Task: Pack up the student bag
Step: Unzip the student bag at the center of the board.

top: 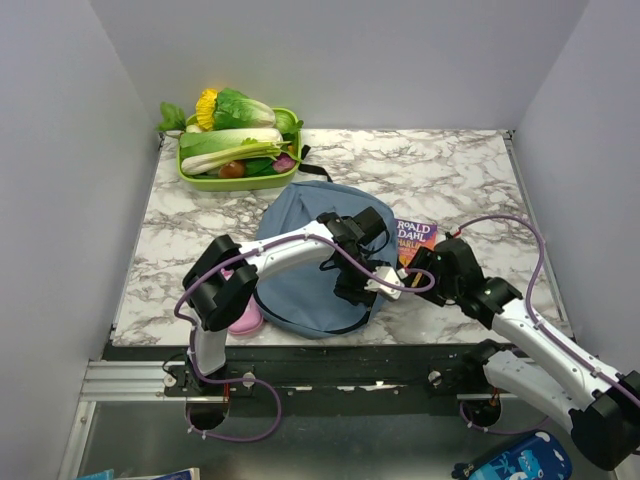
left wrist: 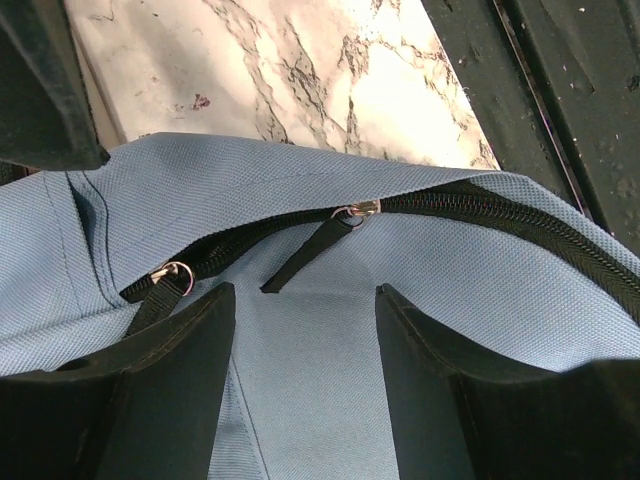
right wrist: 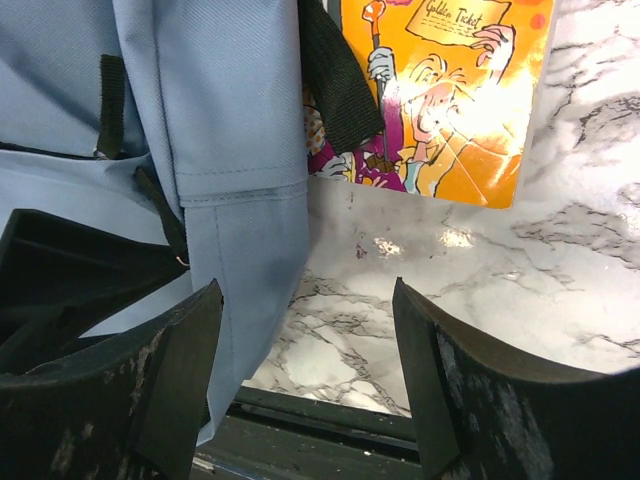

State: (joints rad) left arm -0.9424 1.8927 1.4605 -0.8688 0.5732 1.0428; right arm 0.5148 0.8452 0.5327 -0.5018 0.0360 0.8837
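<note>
The loose end of the black pull (left wrist: 271, 287) nearer the table's front edge points between my open fingers. My left gripper should go down onto it next, toward the zipper.
The dusty-blue student bag (top: 300, 240) lies flat on the marble table at front centre. My left gripper (top: 362, 285) is open just above its right side, jaws astride bare blue fabric (left wrist: 305, 350). Just beyond the jaws runs the bag's black zipper (left wrist: 480, 205), partly open, with two pulls. My right gripper (top: 412, 268) is open and empty beside the bag's right edge (right wrist: 240, 200), over bare marble. A Roald Dahl book (top: 413, 240) with an orange cover (right wrist: 440, 90) lies just right of the bag, partly under a black strap (right wrist: 335, 85).
A green tray (top: 200, 180) of toy vegetables stands at the back left. A pink case (top: 244, 318) pokes out at the bag's front left. A dark-blue printed pouch (top: 520, 460) lies below the table at bottom right. The table's front edge (right wrist: 330, 410) is close below my right gripper.
</note>
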